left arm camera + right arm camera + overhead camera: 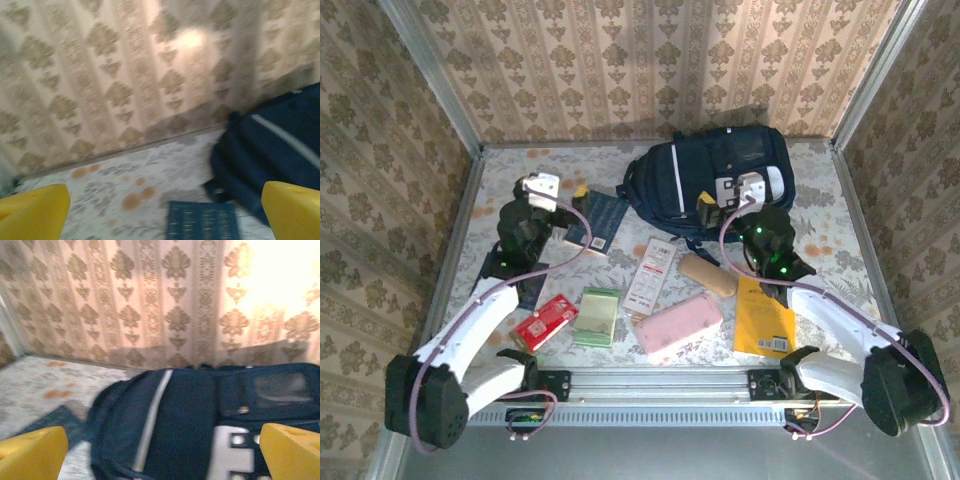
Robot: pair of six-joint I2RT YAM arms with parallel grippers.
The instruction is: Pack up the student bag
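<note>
My right gripper will next reach outward, tilt its fingers down and lower them on both sides of the flat bag's white stripe, because the stripe is outward of the gripper and below it.
The student bag, dark navy with a white stripe, lies flat at the back of the table. My right gripper hovers at its near edge, open and holding nothing. From the right wrist, the bag spreads between the yellow fingertips, and the right gripper holds nothing. My left gripper hangs open over a blue notebook, just left of the bag. Through the left wrist camera, the notebook lies below the open left gripper, with the bag to the right.
Loose items lie across the near half of the table: a red box, a green notepad, a white packet, a tan pouch, a pink case and a yellow booklet. Patterned walls enclose three sides.
</note>
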